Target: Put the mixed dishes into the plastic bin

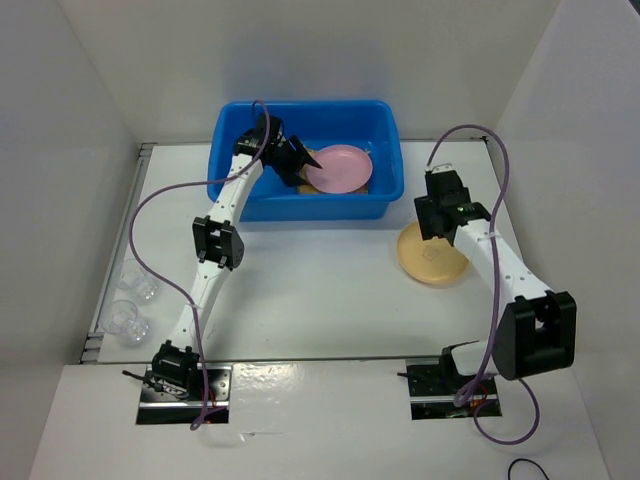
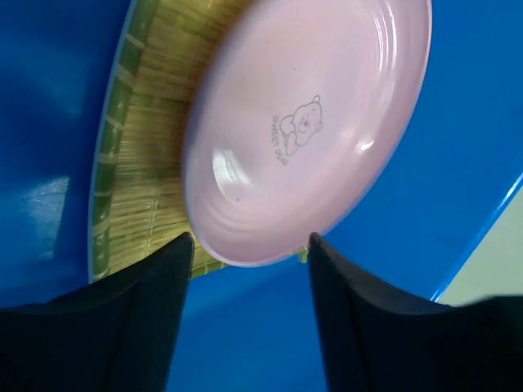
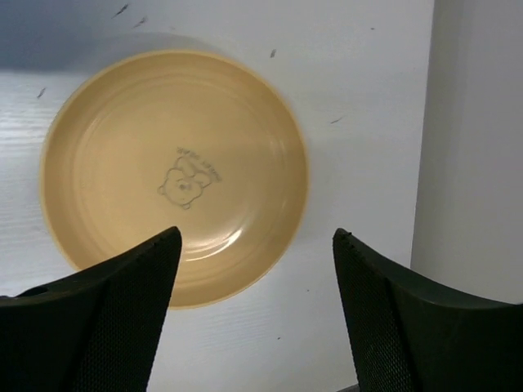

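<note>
I will next lower my right gripper toward the nearby wall, then move it in onto the tan-orange plate's wall-side rim (image 1: 465, 267) (image 3: 300, 214), where empty table leaves room for one finger.
The plastic bin (image 1: 300, 210) stands at the back centre of the table. Inside it the pink plate (image 1: 340, 167) lies tilted on the yellow bamboo mat (image 2: 147, 147). My left gripper (image 1: 310, 160) hangs inside the bin, open; its fingertips flank the near rim of the pink plate (image 2: 310, 131) without gripping it. The tan-orange plate (image 1: 430, 262) lies flat on the table to the right of the bin. My right gripper (image 3: 256, 237) hovers open above the back part of this plate (image 3: 176, 175), holding nothing. Two clear cups (image 1: 140, 281) (image 1: 126, 320) stand at the table's left edge.
White walls close in the table on the left, back and right. The right wall (image 3: 478, 147) stands close to the tan-orange plate. The blue bin wall (image 2: 458, 163) rises to the left of the left gripper (image 2: 249, 245).
</note>
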{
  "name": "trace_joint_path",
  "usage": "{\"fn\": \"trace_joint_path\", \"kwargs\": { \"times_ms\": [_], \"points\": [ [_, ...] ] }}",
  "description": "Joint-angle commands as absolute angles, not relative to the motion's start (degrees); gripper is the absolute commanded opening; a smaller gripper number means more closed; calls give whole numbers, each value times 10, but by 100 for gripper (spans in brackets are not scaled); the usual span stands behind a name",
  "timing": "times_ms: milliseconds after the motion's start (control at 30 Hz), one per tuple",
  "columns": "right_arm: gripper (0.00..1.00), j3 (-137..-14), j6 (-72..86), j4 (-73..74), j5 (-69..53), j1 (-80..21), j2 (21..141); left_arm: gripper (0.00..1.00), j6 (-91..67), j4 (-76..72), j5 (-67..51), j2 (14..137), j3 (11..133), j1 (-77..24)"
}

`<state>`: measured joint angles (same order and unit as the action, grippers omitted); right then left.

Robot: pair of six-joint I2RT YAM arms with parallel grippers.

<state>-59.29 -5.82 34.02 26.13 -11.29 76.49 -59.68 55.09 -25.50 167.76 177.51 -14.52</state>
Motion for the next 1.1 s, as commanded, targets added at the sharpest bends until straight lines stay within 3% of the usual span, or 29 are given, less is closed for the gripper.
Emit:
{"fn": "trace_joint_path", "kwargs": {
  "times_ms": [0, 33, 67, 233, 300, 467, 633, 900, 1067],
  "points": [
    [80, -647, -79, 345, 237, -54, 786, 74, -591, 542, -272, 1680, 1798, -142],
    [81, -654, -92, 352, 232, -29, 793, 92, -591, 542, -272, 1673, 1798, -137],
    [82, -661, -101, 352, 226, 18, 802, 100, -584, 542, -266, 1653, 1798, -137],
    [82, -718, -179, 402, 104, 174, 914, 100, -542, 591, -199, 1547, 1798, -125],
    [78, -750, -194, 436, 69, 220, 955, 100, -496, 627, -152, 1513, 1798, -120],
    [77, -733, -221, 471, 7, 225, 1005, 100, -390, 736, 28, 1384, 1798, -148],
    [77, -711, -235, 466, -40, 225, 998, 100, -358, 745, 13, 1313, 1722, -163],
    [74, -683, -235, 441, -45, 208, 1049, 100, -313, 745, 112, 1240, 1625, -227],
    [58, -683, -235, 435, -45, 208, 1062, 100, -307, 745, 177, 1176, 1499, -241]
  ]
}}
